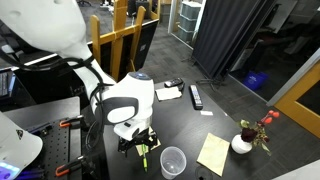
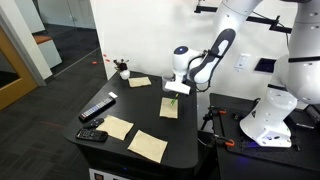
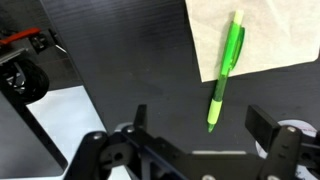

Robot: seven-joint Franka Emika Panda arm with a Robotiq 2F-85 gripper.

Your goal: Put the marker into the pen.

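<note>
I need to lower my open fingers next and move them to the right in the wrist view, because the marker's green middle [image 1: 144, 156] [image 3: 219, 89] is below my gripper and off-center to that side.
The bright green pen [image 3: 226, 68] lies flat on the black table, its upper half on a tan paper napkin [image 3: 255, 35]. It shows small in both exterior views [image 1: 143, 153] [image 2: 172, 102]. My gripper [image 3: 200, 122] is open and empty just above it, and the pen's lower tip lies between the two fingers, nearer the right one. The gripper points down at the table in both exterior views [image 1: 137, 141] [image 2: 176, 91]. The clear plastic cup [image 1: 172, 160] stands upright and empty on the table close beside the gripper.
A white vase with red flowers [image 1: 243, 143] [image 2: 122, 70] stands near a table corner. Black remotes and several tan paper napkins [image 1: 213, 153] [image 2: 148, 146] lie on the table [image 1: 215, 115]. Clamps and the robot base [image 2: 265, 120] are at the table's edge.
</note>
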